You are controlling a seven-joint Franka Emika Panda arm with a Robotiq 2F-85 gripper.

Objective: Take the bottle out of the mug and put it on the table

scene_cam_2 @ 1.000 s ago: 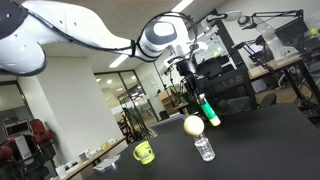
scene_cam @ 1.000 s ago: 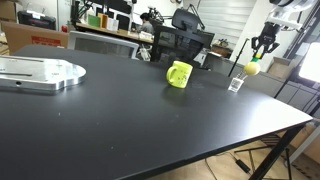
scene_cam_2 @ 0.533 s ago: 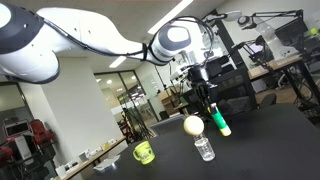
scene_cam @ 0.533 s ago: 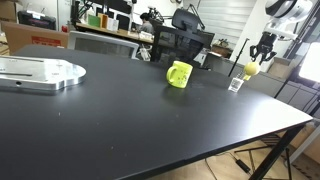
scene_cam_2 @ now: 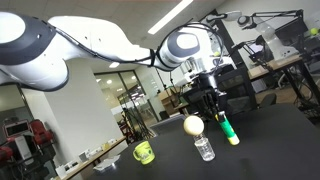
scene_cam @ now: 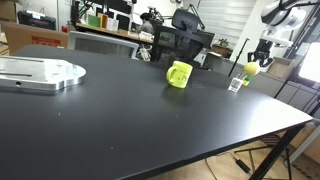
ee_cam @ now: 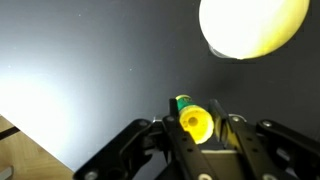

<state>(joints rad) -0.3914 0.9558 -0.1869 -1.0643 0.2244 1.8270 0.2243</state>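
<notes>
The bottle's lower end still hangs above the bare black tabletop, so the gripper will next lower the bottle (scene_cam_2: 229, 131) down onto it and slightly away from the yellow ball.
My gripper (scene_cam_2: 219, 113) is shut on the small green bottle (scene_cam_2: 229, 131) and holds it upright, a yellow end downward, just above the black table (scene_cam_2: 275, 140). The wrist view shows the bottle (ee_cam: 193, 121) end-on between the two fingers (ee_cam: 196, 128), over the table top (ee_cam: 80, 60). The lime-yellow mug (scene_cam: 179, 74) stands empty on the table (scene_cam: 150, 120), well away from the gripper (scene_cam: 264, 50); it also shows in an exterior view (scene_cam_2: 144, 152).
A yellow ball (scene_cam_2: 193, 125) sits on top of a small clear container (scene_cam_2: 204, 149) on the table right beside the held bottle; the ball also fills the wrist view's top right (ee_cam: 255, 25). A grey metal plate (scene_cam: 40, 73) lies far off. Chairs and desks stand behind.
My gripper has carried the bottle a little sideways and lower toward the table top. The mug, ball and clear container have not moved.
</notes>
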